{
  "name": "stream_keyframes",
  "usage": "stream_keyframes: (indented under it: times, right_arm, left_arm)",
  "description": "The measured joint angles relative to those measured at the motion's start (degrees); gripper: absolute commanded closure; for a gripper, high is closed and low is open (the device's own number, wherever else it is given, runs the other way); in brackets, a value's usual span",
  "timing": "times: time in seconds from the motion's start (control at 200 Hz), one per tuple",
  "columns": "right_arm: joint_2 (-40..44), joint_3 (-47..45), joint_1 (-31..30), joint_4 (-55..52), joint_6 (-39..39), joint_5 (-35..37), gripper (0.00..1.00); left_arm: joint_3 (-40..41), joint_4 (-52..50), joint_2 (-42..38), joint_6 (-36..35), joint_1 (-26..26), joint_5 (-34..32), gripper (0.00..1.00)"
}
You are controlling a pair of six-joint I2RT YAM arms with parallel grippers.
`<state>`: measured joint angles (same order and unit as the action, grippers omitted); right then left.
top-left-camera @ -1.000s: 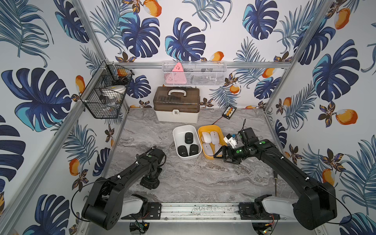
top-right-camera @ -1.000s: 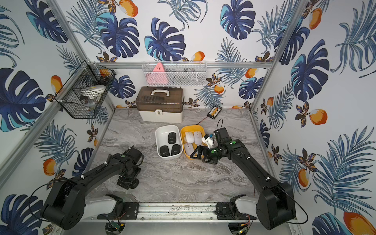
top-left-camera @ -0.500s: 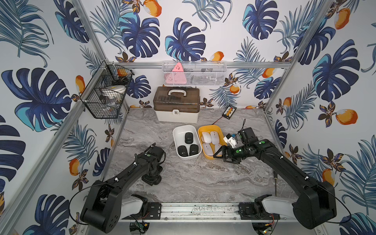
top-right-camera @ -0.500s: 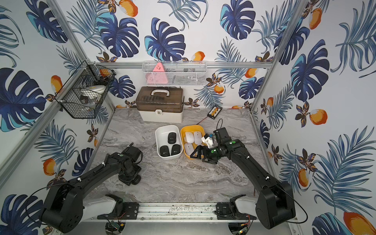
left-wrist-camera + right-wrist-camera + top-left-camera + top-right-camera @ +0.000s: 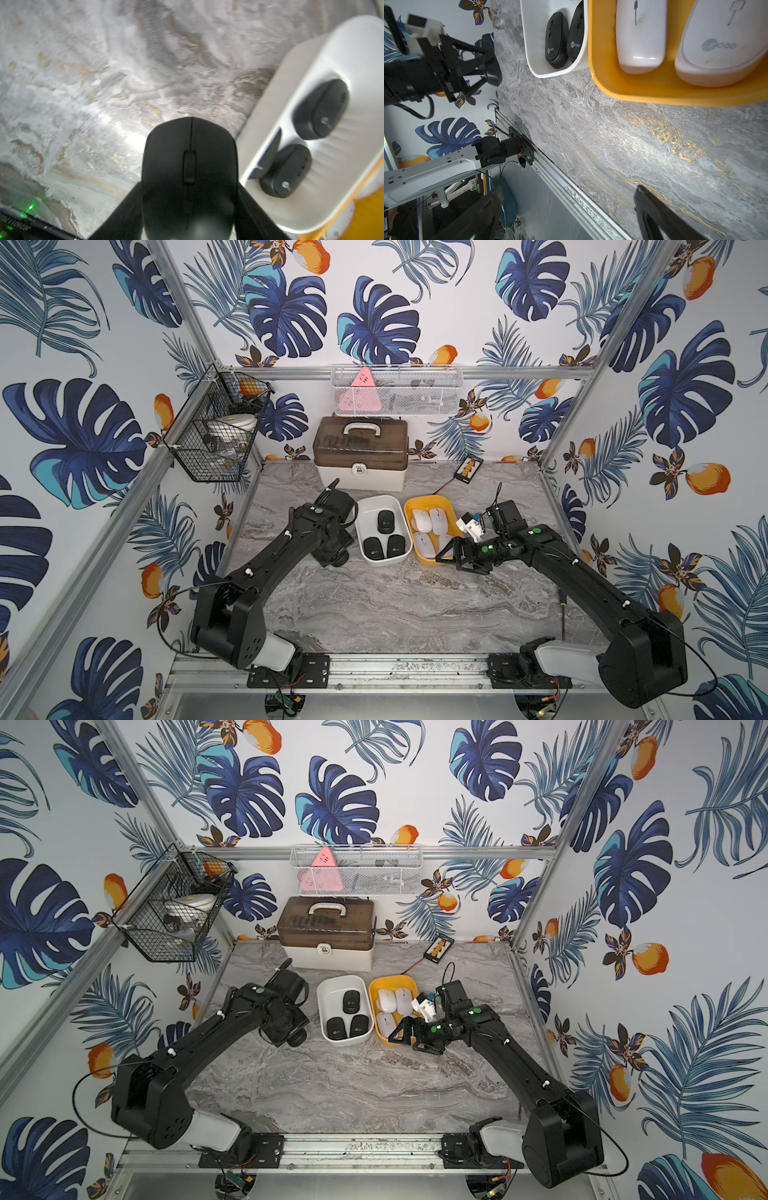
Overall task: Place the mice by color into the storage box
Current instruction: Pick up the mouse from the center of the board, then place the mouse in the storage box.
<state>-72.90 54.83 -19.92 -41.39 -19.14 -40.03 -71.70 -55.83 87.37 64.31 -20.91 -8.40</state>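
Observation:
My left gripper next moves outward over the white storage box, turns to match it and lowers into the empty far corner, as black mice already lie in the other three corners.
My left gripper is shut on a black mouse, its scroll wheel facing the camera. In both top views this gripper hangs just left of the white storage box and the mouse partly shows beneath it. Three black mice lie in that box. Several white mice lie in the yellow storage box beside it. My right gripper stands open and empty at the yellow box's front right corner.
A brown-lidded case stands at the back behind the boxes. A small black and yellow device with a cable lies back right. A thin dark tool lies near the right edge. A wire basket hangs on the left wall.
My left arm has carried the black mouse from the front left of the table back and right to the white box's side. The right arm has not moved.

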Motion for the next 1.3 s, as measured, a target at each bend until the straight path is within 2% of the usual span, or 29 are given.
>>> stream_keyframes:
  times: [0.095,0.325,0.61,0.866,1.086,1.301]
  right_arm:
    - [-0.31,-0.02,0.00,0.57,-0.74,0.15,0.00]
    - [-1.20,0.28,0.00,0.57,-0.74,0.31,0.00]
    - [-2.10,0.72,0.00,0.57,-0.48,0.31,0.00]
    - [-2.23,0.63,0.00,0.57,-0.31,0.28,0.00]
    - [-2.23,0.07,0.00,0.61,-0.28,0.26,0.00]
    - [-2.27,-0.04,0.00,0.63,-0.26,0.11,0.00]
  left_arm:
    - [-8.74,-0.70,7.37,-4.55,-2.69,-0.76,0.41]
    - [-22.21,-3.39,22.49,-10.49,-4.94,-3.85,0.41]
    - [-35.67,-5.16,34.69,-13.64,-5.81,-6.80,0.41]
    - [-39.10,-5.11,40.37,-13.88,-6.10,-8.46,0.42]
    - [-39.19,-5.57,40.98,-13.86,-6.19,-11.34,0.41]
    - [-38.66,-5.53,41.99,-13.86,-6.21,-13.05,0.32]
